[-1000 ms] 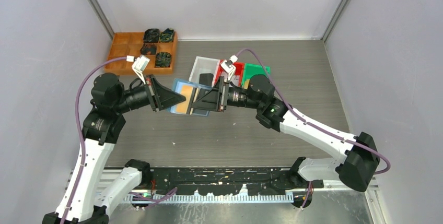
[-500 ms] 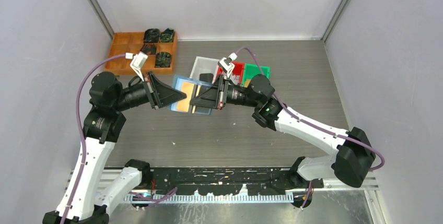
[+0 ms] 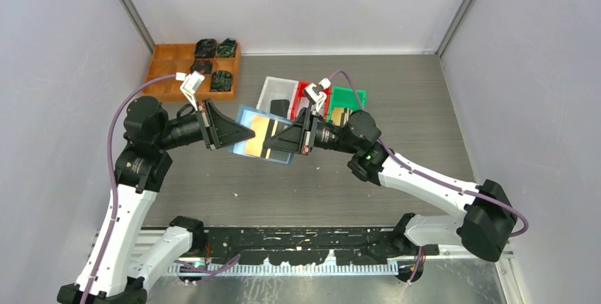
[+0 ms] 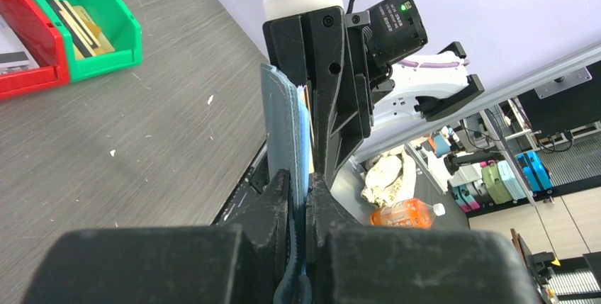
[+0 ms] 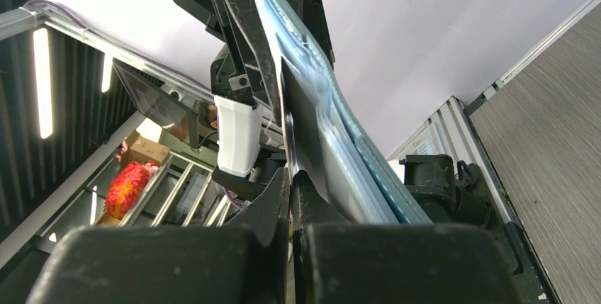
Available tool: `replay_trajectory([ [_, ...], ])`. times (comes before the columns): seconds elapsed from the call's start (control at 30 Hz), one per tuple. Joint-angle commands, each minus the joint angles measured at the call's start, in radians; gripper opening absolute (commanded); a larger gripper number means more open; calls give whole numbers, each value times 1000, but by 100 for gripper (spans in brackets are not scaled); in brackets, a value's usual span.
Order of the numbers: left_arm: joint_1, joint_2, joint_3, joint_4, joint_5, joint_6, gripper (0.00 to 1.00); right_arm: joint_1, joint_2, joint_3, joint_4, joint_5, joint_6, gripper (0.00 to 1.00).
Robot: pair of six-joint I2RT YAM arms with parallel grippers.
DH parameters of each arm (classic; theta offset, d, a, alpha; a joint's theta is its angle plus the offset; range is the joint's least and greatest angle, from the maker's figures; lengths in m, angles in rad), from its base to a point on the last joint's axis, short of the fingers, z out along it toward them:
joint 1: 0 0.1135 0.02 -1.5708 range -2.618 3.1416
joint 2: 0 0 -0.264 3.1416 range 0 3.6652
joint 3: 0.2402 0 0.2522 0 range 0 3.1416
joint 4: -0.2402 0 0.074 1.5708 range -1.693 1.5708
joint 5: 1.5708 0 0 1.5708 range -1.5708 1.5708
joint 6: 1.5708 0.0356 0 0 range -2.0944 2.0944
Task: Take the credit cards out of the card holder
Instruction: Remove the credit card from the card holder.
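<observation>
The robot's right gripper should next pull away from the holder (image 3: 244, 116), tip downward over the matching gold cards and release the card, since those cards lie in the green bin (image 3: 341, 112).
The slate-blue card holder (image 3: 244, 116) hangs in the air over the middle of the table, with my left gripper (image 3: 249, 134) shut on its left edge. A gold credit card (image 3: 259, 134) with a dark stripe sticks out of it to the right. My right gripper (image 3: 269, 149) is shut on that card's edge. The left wrist view has the holder (image 4: 282, 123) edge-on, pinched between my left gripper's jaws (image 4: 306, 201). In the right wrist view the thin card (image 5: 299, 141) runs down into my right gripper (image 5: 290, 190), with the holder (image 5: 340, 130) just behind it.
A white bin (image 3: 271, 90), a red bin (image 3: 320, 93) and a green bin (image 3: 349, 98) stand behind the grippers. The green bin (image 4: 106, 42) holds other cards. A wooden compartment tray (image 3: 173, 70) with dark items sits at the back left.
My right gripper has closed onto the gold card. It has drawn back to the right, so more of the card shows. The holder has tilted slightly in the left gripper.
</observation>
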Motion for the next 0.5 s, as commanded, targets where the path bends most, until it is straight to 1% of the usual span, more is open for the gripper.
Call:
replay_trajectory([
  [0.0, 4, -15, 35, 54, 36, -20, 6, -7, -50, -4, 83, 23, 17, 1],
  [0.07, 4, -15, 33, 59, 39, -32, 8, -6, -46, -2, 86, 24, 18, 1],
  [0.13, 4, -16, 31, 67, 43, -39, 8, -6, -38, 2, 95, 27, 23, 1],
  [0.3, 4, -19, 40, 61, 36, -22, 2, -7, -39, -2, 93, 20, 22, 1],
  [0.37, 5, -16, 59, 25, 23, 31, 1, -13, -62, -4, 34, 21, -7, 1],
  [0.47, 11, -14, 106, -88, -20, 168, 0, -53, -131, -7, -111, 24, -63, 1],
])
